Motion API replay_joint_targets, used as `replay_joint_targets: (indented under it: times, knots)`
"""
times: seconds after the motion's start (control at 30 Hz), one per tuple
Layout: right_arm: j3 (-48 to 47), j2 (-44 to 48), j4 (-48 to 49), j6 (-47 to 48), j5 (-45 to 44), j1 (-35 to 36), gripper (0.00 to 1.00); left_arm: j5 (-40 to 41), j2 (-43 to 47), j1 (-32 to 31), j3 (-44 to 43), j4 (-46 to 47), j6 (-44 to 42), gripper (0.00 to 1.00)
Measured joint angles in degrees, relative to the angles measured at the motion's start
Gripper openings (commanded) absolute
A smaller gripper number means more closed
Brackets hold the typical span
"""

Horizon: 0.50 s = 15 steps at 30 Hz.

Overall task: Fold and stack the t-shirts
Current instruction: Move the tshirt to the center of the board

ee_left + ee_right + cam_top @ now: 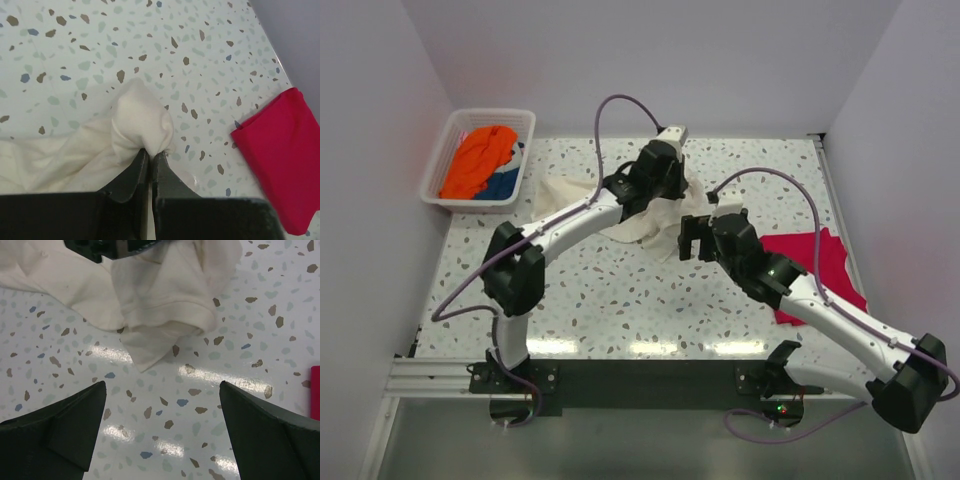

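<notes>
Next, my right gripper lowers toward the left in the top view onto the shirt's near corner [147,351].
A crumpled cream t-shirt [640,220] lies mid-table, partly under my left arm; it also shows in the left wrist view [75,150] and the right wrist view [160,295]. My left gripper [150,152] is shut on a bunched fold of it, near the far middle of the table [672,150]. My right gripper [162,390] is open and empty, hovering just in front of the shirt's near edge [690,240]. A folded red t-shirt [815,270] lies flat at the right, also seen in the left wrist view [282,155].
A white basket [438,165] at the far left holds an orange shirt [478,160] over a blue one [505,185]. White walls enclose the speckled table [600,300] on three sides.
</notes>
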<state>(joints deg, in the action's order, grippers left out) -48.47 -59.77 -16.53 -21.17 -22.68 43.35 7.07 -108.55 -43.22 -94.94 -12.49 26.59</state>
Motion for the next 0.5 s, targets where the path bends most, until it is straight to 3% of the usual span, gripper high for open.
replay_joint_targets:
  times: [0.03,0.1,0.13,0.23,0.33,0.5]
  knots:
    - [0.24,0.24,-0.15,-0.48,-0.39,0.00,0.98,-0.26,-2.27,-0.22,-1.31,-0.17,0.68,0.01]
    - [0.39,-0.02,-0.55,-1.42,-0.79,0.00,0.97,-0.79,-6.08,-0.48,-4.13,-0.07,1.53,0.13]
    - [0.46,-0.26,-0.79,-1.88,-0.92,0.00,0.97,-1.01,-8.15,-0.63,-6.12,-0.22,1.92,0.28]
    - [0.61,-1.27,-1.53,-3.26,-1.92,0.00,0.95,-1.46,-11.45,-0.72,-9.99,-0.42,2.32,0.56]
    - [0.61,-3.13,-1.97,-4.76,-2.32,0.00,0.92,-1.36,-11.39,-0.13,-11.04,-0.35,2.62,0.66]
    - [0.59,-9.66,-2.16,-7.52,-2.36,0.00,0.87,-1.42,-5.60,5.22,-4.31,0.52,4.26,0.68]
